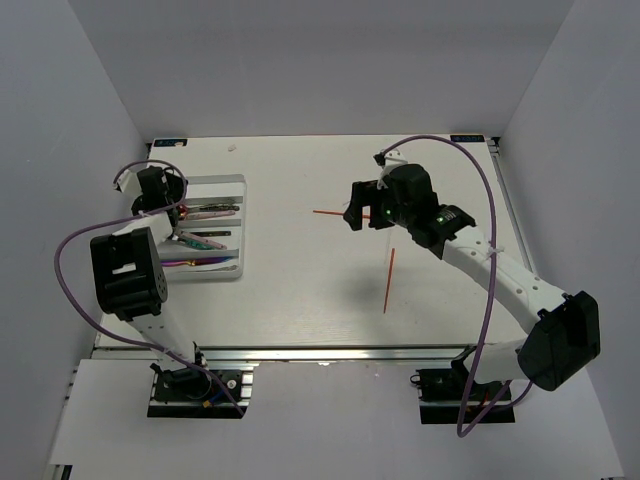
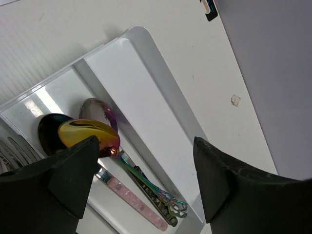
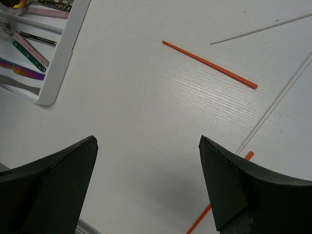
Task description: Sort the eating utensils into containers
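The fingers of my right gripper move back and down next, turning across the nearer red stick's slanted length, since the nearer red stick's far end (image 1: 393,256) (image 3: 249,156) lies below and back.
The white cutlery tray (image 1: 226,184) lies at the table's left. My left gripper (image 1: 176,212) hovers over it, open and empty. In the left wrist view (image 2: 146,165) its jaws straddle a compartment holding a gold-bowled spoon (image 2: 85,135), a silver spoon (image 2: 94,109), a pink-handled piece (image 2: 132,198) and an iridescent handle (image 2: 146,183); the neighbouring compartment (image 2: 141,97) holds nothing. My right gripper (image 1: 353,214) is open and empty above mid-table, jaws wide (image 3: 148,165). One red stick (image 3: 209,65) lies ahead of it, also in the top view (image 1: 328,213). A second red stick (image 1: 389,280) lies nearer (image 3: 219,197).
Two thin clear sticks (image 3: 263,28) (image 3: 274,103) lie on the table near the red ones. The tray's near corner (image 3: 57,73) with several utensils shows at the right wrist view's upper left. Grey walls enclose the table on three sides.
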